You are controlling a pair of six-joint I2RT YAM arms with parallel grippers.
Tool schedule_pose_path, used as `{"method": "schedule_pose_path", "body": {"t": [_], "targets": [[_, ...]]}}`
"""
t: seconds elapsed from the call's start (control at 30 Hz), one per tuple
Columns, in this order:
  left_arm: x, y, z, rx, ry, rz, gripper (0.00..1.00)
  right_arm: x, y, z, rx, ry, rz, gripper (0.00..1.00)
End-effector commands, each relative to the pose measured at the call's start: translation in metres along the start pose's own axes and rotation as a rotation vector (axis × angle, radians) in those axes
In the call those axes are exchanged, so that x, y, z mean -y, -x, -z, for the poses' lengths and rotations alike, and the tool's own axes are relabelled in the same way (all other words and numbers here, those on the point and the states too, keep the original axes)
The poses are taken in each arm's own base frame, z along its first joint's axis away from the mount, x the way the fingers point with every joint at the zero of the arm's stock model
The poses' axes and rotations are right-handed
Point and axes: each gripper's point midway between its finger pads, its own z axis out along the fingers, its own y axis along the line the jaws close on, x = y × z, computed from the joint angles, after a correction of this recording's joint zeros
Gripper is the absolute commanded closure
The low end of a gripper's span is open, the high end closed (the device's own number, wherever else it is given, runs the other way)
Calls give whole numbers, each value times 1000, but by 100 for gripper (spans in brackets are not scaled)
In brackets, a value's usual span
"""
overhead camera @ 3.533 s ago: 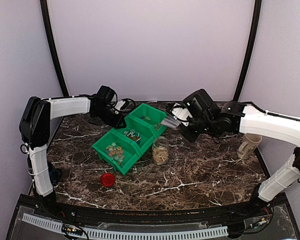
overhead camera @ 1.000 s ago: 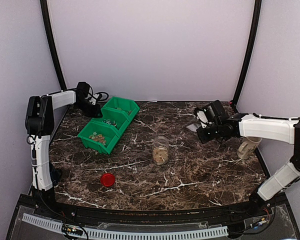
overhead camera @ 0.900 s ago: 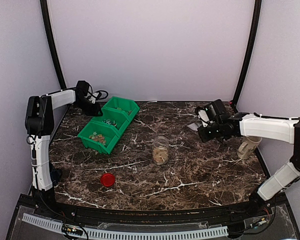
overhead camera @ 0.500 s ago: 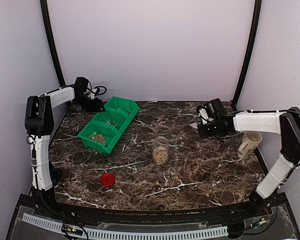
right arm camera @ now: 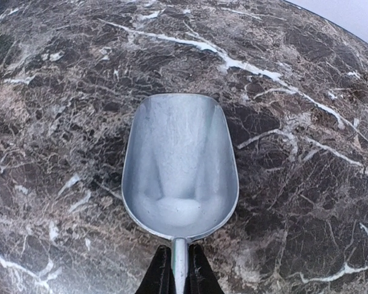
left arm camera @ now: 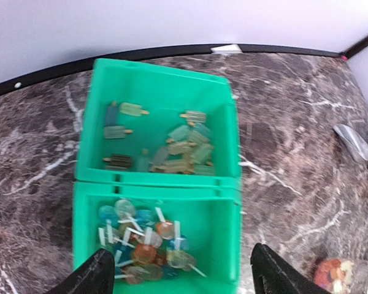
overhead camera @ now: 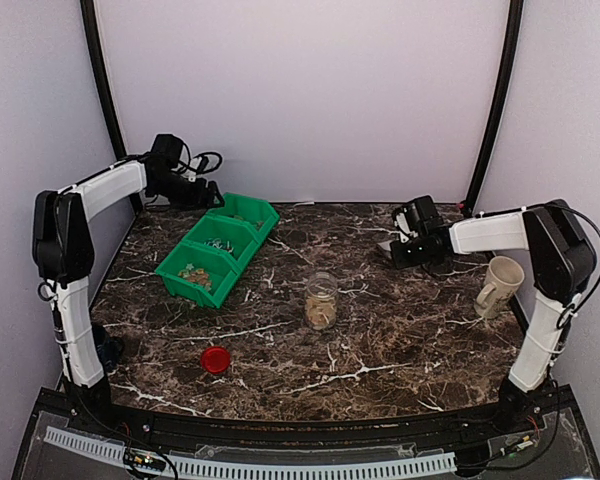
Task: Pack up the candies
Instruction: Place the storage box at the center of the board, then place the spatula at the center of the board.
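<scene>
I will next lower my right gripper slightly outward and release the empty scoop's handle on the bare marble below.
The candies show as a tan and orange heap inside the clear glass jar (overhead camera: pixel 321 300) at mid-table, and as small orange and green sweets (overhead camera: pixel 191 272) in the nearest compartment of the green bin row (overhead camera: pixel 242 228). My left gripper (overhead camera: pixel 202 192) hovers open above the back of the bins. In the left wrist view its fingers (left arm camera: pixel 98 277) straddle the middle compartment of wrapped lollipops (left arm camera: pixel 148 239), holding nothing. My right gripper (right arm camera: pixel 180 271) is shut on the handle of an empty metal scoop (right arm camera: pixel 180 165), which lies low over the marble at right (overhead camera: pixel 386 247).
A round red lid (overhead camera: pixel 216 359) lies on the marble near the front left. A cream mug (overhead camera: pixel 498 285) stands at the right edge. The far bin compartment holds pale green and tan stick sweets (left arm camera: pixel 172 144). Black frame posts rise at both back corners.
My left gripper has opened, let go of the bin row's rim and lifted back above it. My right gripper has drawn the scoop slightly toward the back. The bins shifted toward the back left.
</scene>
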Motion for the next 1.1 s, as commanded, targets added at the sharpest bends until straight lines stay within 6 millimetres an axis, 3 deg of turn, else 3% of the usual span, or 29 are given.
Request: {"method": "schedule_pose_path", "body": {"t": [0.0,0.27,0.5,0.63,1.07], "targets": [[57,-10,39,56,-40,-63,21,3,28,-12,65,16,-49,100],[92,-56,79,85,-72,-79,20,6,17,-39,-1,33,-53,100],[95,-97,112,82,-48,-121,20,6,-3,-55,-65,47,-58,98],[94,-125,115,89,-70,-106,20,4,-10,-56,-74,58,-66,95],[94,-138,116,113,-93,-123,20,5,-21,-51,-118,54,-65,88]]}}
